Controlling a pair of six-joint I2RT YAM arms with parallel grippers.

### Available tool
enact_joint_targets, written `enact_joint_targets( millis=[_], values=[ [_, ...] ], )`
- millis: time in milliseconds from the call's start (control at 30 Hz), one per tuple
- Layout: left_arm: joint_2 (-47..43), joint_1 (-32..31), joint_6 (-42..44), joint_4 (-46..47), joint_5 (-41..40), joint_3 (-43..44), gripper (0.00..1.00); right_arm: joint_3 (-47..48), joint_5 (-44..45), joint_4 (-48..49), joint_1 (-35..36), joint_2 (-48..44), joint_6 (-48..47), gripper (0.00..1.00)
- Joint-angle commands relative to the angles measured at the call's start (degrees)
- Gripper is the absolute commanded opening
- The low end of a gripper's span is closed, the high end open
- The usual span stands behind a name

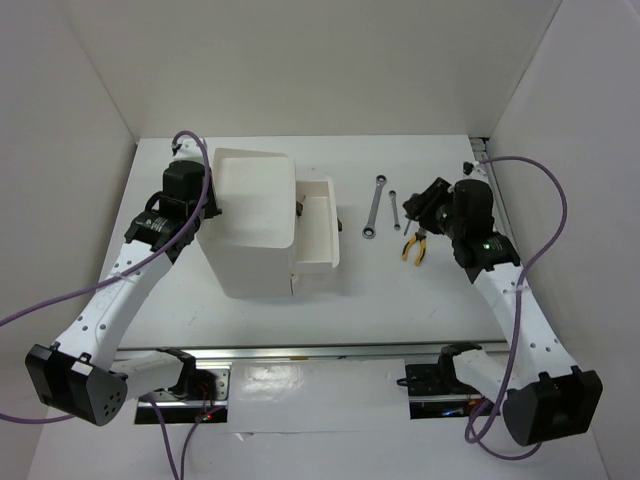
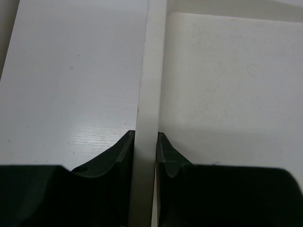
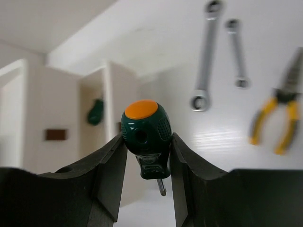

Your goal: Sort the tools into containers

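Observation:
My right gripper will next carry the screwdriver over the pulled-out drawer with another green-handled tool and release, since the drawer lies left in the top view.
My right gripper is shut on a stubby green-handled screwdriver with an orange cap, held above the table; in the top view this gripper hangs over the tools. Two silver wrenches lie side by side, also in the right wrist view. Yellow-handled pliers lie just right of them. The tall white box has one drawer pulled out to the right. My left gripper is shut on the box's left wall.
Another green-handled tool lies inside the pulled-out drawer. A dark reddish-brown handle shows on the closed drawer front above the open one. White walls enclose the table on the left, back and right. Purple cables trail from both arms.

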Motion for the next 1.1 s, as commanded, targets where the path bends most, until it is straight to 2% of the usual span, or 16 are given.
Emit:
enact_joint_targets(
  millis=[0, 67, 100, 200, 300, 433, 600, 767, 833, 867, 933, 1000, 1067],
  values=[
    [0.47, -0.76, -4.44, -5.58, 4.38, -1.39, 0.20, -2.32, -17.21, 14.56, 3.72, 2.82, 7.91, 0.05],
    [0.47, -0.76, -4.44, -5.58, 4.38, -1.39, 0.20, -3.22, -19.96, 24.49, 8.89, 7.19, 11.95, 0.05],
    [0.47, -0.76, -4.44, -5.58, 4.38, -1.39, 0.20, -2.18, -19.18, 26.28, 11.02, 8.96, 11.98, 0.05],
    [0.47, -0.76, -4.44, -5.58, 4.38, -1.39, 0.20, 3.78, -13.49, 26.30, 18.65, 15.89, 10.14, 0.05],
    [0.47, -0.76, -4.44, -5.58, 4.38, -1.39, 0.20, 9.41, -9.70, 25.25, 23.41, 21.52, 8.91, 0.05],
    [1.00, -0.76, -4.44, -5.58, 4.38, -1.39, 0.20, 14.69, -7.75, 23.58, 25.53, 26.99, 8.37, 0.05],
    [1.00, -0.76, -4.44, -5.58, 4.38, -1.39, 0.20, 16.03, -6.26, 21.91, 26.16, 30.42, 7.84, 0.07],
    [1.00, -0.76, -4.44, -5.58, 4.38, -1.39, 0.20, 17.16, -5.55, 20.86, 26.68, 32.27, 7.32, 0.74],
    [1.00, -0.76, -4.44, -5.58, 4.38, -1.39, 0.20, 18.83, -4.94, 19.63, 27.21, 33.32, 6.09, 0.83],
    [1.00, -0.76, -4.44, -5.58, 4.38, -1.39, 0.20, 19.36, -4.94, 19.62, 27.21, 33.32, 6.09, 0.91],
    [1.00, -0.76, -4.44, -5.58, 4.38, -1.39, 0.20, 20.68, -3.62, 17.26, 27.21, 32.72, 5.30, 0.93],
    [1.00, -0.76, -4.44, -5.58, 4.38, -1.39, 0.20, 22.00, 1.80, 13.50, 27.21, 30.79, 2.14, 0.94],
    [1.00, -0.76, -4.44, -5.58, 4.38, -1.39, 0.20, 22.00, 12.26, 11.20, 27.21, 26.75, -1.63, 0.86]
  ],
)
